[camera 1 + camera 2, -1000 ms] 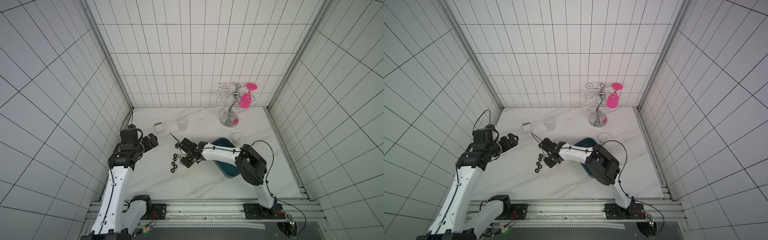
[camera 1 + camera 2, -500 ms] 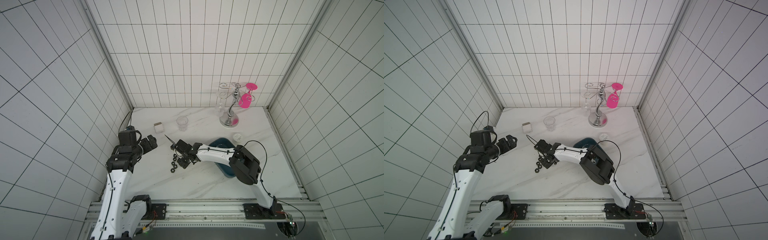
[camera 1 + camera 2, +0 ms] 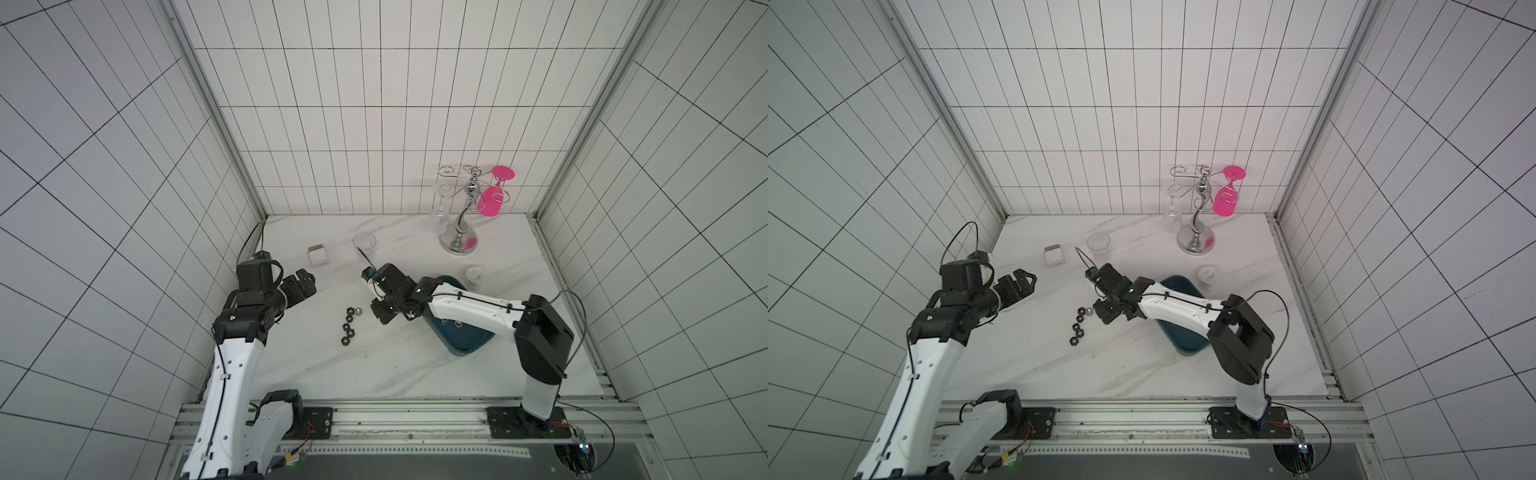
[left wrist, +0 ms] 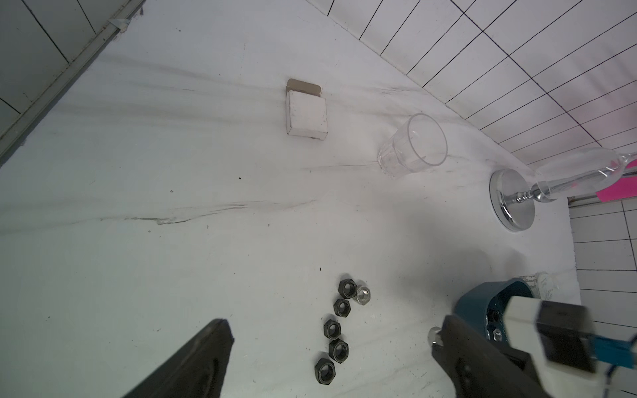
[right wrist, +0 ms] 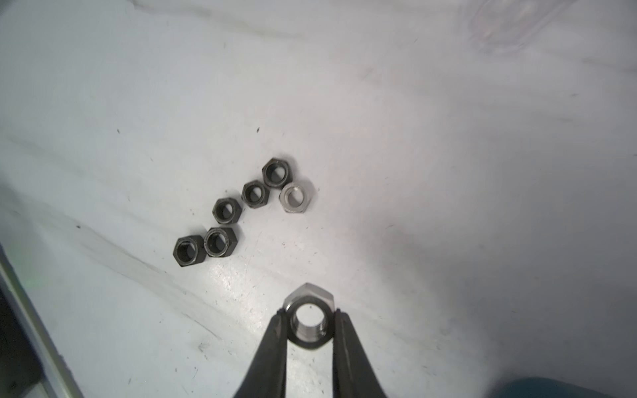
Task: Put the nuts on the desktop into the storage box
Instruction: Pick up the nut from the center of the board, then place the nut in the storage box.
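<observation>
The silver nut is already pinched, so my right gripper moves away from the cluster, over the storage box (image 3: 465, 345), down toward its bottom and releases the nut next.
Several black nuts (image 5: 224, 210) and one silver nut (image 5: 296, 198) lie close together on the white marble desktop (image 3: 395, 365), and the cluster shows in both top views (image 3: 349, 326) (image 3: 1079, 326). My right gripper (image 5: 309, 315) is shut on another silver nut (image 5: 312, 299), a little to the right of that cluster (image 3: 380, 316). The dark teal storage box (image 3: 465, 345) lies under the right forearm, with at least one nut (image 3: 457, 324) inside. My left gripper (image 3: 305, 284) hovers open, left of the cluster, with nothing between its fingers (image 4: 203, 358).
A clear glass (image 3: 365, 243) and a small white box (image 3: 318, 255) stand behind the nuts. A chrome stemware rack (image 3: 457, 241) with a pink glass (image 3: 492, 199) is at the back right. A small white jar (image 3: 474, 275) sits behind the storage box.
My right gripper reached left to the cluster, closed on a silver nut, then drew back right with it. The left arm barely shifted.
</observation>
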{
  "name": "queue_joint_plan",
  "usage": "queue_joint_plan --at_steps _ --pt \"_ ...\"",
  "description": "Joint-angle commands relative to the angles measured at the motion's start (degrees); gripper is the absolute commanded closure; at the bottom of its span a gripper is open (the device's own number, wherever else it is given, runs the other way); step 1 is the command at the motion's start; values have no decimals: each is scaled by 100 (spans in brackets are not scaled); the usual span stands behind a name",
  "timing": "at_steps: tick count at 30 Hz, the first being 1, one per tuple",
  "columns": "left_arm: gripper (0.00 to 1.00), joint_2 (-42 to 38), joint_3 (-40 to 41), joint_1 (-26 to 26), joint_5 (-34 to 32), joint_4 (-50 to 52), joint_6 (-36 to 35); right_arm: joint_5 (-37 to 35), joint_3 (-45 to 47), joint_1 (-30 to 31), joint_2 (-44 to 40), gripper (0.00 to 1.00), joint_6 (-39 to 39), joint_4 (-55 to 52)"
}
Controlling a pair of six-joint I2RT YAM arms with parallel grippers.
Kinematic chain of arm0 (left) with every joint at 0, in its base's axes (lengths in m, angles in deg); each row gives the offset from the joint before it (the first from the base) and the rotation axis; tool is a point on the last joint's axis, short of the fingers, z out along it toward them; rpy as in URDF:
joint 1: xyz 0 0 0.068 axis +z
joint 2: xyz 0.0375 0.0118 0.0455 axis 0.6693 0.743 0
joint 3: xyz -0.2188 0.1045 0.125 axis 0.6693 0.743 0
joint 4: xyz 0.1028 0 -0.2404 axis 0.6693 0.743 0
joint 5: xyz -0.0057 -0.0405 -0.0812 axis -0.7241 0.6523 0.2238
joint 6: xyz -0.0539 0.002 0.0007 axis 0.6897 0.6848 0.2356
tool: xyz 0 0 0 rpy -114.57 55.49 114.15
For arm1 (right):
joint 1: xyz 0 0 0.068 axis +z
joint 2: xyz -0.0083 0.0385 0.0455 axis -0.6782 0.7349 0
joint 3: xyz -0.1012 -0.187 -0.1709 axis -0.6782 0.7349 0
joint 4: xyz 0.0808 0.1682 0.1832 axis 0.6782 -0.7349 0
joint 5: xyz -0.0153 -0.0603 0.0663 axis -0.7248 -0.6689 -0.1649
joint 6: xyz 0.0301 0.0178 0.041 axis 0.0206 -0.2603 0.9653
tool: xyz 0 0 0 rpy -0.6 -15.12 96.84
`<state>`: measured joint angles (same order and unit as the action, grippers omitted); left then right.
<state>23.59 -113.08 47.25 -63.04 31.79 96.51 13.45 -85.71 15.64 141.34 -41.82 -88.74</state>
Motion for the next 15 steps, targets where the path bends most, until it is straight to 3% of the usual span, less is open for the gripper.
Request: queue_joint_plan --at_steps 1,9,15 --pt "2 87 82 -4 373 -399 192 -152 481 -500 -549 85 361 -98" --pt "2 322 231 -473 233 -871 481 -442 1971 -1808 -1736 84 593 -596" --pt "2 448 203 -655 140 -952 537 -274 2534 -2449 -1663 82 623 -757"
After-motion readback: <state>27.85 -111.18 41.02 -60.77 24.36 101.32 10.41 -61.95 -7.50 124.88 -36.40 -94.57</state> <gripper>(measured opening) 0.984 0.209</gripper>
